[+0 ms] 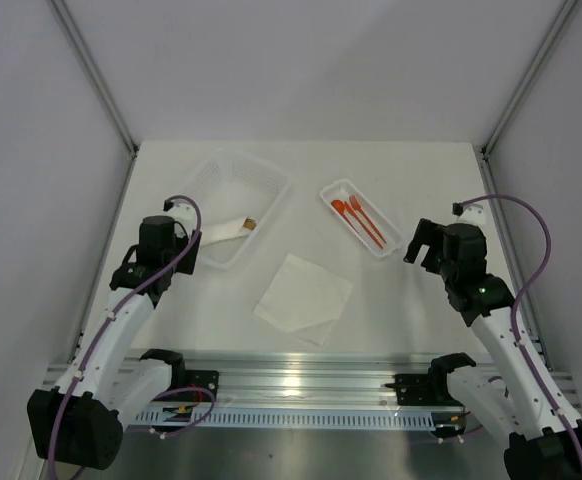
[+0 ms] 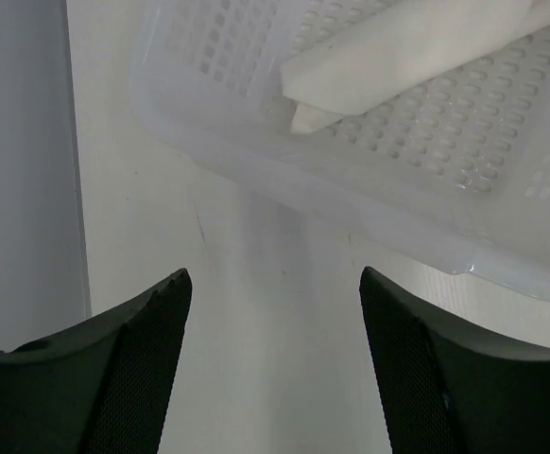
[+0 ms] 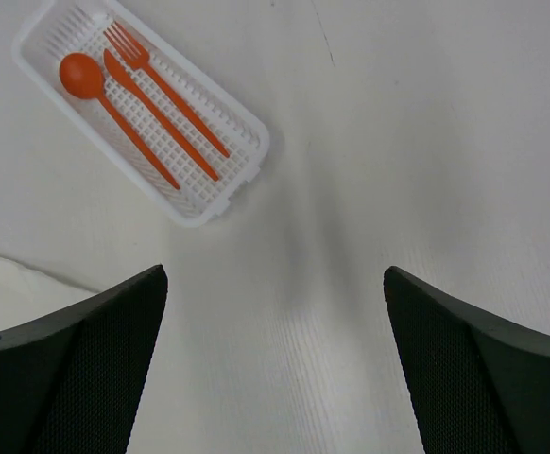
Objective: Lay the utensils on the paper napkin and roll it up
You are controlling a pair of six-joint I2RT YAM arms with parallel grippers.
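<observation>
The knife lies below the robot's right gripper and to its left in the top view, so the right gripper needs to move over the tray next and down onto the knife's handle (image 1: 362, 223) (image 3: 164, 119).
The orange-red utensils (image 1: 358, 216), a fork, spoon and knife, lie together in a small white slotted tray (image 1: 343, 189) at the right of centre. In the right wrist view they show at the upper left (image 3: 143, 104). The white paper napkin (image 1: 303, 297) lies flat and empty on the table in front of the arms; its corner shows in the right wrist view (image 3: 10, 284). My left gripper (image 1: 176, 215) is open and empty beside the big basket. My right gripper (image 1: 418, 243) is open and empty, right of the utensil tray.
A large translucent white basket (image 1: 263, 170) stands at the back left and holds a white paper roll with a brown tip (image 1: 229, 229); the basket and roll show in the upper part of the left wrist view (image 2: 256, 123). Grey walls close in both sides and the back.
</observation>
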